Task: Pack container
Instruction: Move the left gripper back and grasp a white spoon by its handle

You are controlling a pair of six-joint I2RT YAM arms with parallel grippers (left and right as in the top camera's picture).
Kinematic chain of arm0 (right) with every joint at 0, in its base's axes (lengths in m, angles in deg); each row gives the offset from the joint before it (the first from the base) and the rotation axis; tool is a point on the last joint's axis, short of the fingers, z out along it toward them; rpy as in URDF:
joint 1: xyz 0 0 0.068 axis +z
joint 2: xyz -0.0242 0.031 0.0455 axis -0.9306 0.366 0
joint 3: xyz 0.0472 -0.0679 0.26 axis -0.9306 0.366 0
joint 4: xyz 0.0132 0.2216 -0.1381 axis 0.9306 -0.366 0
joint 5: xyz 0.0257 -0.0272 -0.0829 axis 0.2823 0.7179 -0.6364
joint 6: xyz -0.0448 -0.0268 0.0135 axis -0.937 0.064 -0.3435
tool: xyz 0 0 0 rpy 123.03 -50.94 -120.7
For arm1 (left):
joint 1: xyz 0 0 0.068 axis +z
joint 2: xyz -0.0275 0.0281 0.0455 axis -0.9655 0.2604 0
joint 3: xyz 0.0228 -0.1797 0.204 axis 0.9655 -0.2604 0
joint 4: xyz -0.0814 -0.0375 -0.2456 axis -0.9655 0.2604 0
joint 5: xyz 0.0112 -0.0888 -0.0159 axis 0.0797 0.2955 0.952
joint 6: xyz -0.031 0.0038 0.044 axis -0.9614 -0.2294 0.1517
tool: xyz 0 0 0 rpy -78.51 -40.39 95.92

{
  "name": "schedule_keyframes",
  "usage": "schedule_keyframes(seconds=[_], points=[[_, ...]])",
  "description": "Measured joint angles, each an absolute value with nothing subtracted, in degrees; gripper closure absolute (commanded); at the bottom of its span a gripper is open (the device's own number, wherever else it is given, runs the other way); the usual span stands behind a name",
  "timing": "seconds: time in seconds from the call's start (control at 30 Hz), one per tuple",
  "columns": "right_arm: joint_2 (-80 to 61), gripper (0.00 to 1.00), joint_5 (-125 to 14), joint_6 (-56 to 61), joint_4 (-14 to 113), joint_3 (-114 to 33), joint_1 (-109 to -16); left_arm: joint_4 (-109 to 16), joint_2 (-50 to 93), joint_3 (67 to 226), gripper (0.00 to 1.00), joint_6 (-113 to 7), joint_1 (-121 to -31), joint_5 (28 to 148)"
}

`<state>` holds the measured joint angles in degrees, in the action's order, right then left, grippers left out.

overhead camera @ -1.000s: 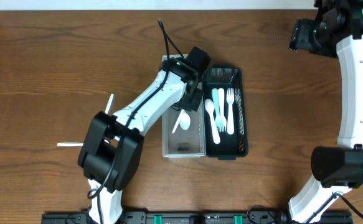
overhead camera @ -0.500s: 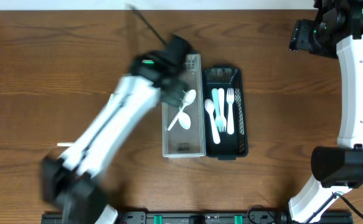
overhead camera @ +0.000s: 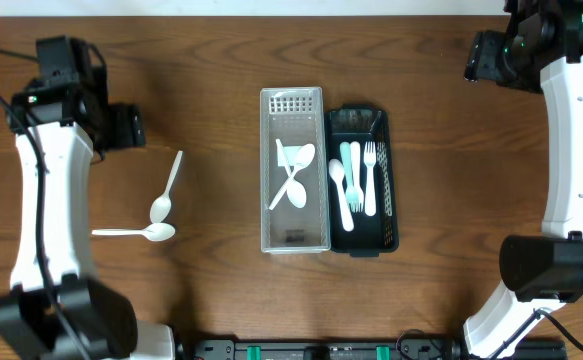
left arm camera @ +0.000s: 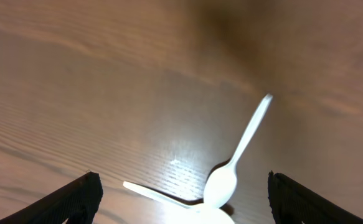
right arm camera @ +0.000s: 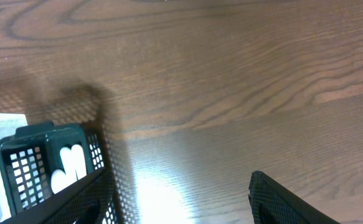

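Note:
The slanted spoon's handle (overhead camera: 173,175) (left arm camera: 249,133) is below my left gripper and to its right in the overhead view. I should go down that way and turn to match the handle's slant.
The clear container (overhead camera: 267,215) stands mid-table with two white spoons (overhead camera: 293,176) crossed inside it. Against its right side is a black basket (overhead camera: 394,205) holding white and pale-green cutlery (overhead camera: 356,178). Two more white spoons lie on the wood at the left, one slanted (overhead camera: 168,186) and one flat (overhead camera: 137,232). My left gripper (overhead camera: 137,128) hovers open and empty above and left of them. The left wrist view shows both loose spoons, the slanted one (left arm camera: 240,148) and the flat one (left arm camera: 159,193), between my wide fingers (left arm camera: 74,200). My right gripper (overhead camera: 473,57) is open at the back right, empty.
The right wrist view shows the black basket's end (right arm camera: 41,163) at the lower left and bare wood between the fingers (right arm camera: 290,200). The table's far edge runs along the top of the overhead view.
My left arm has swung from over the clear container out to the far left. It opened and left a second spoon in the container. The right arm has not moved.

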<state>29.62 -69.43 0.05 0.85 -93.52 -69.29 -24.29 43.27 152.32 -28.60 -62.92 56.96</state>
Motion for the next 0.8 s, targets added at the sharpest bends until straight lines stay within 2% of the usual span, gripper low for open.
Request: schedule_keyframes(seconds=[0.23,0.8], points=[[29.6,0.27,-69.4,0.1,1.5,-93.5,-69.3,-29.6,53.1,145.2,0.12,-24.8,-62.9,59.0],[29.6,0.27,-69.4,0.1,2.3,-93.5,-69.3,-30.2,65.4,145.0,0.13,-11.1,-65.0,61.1]])
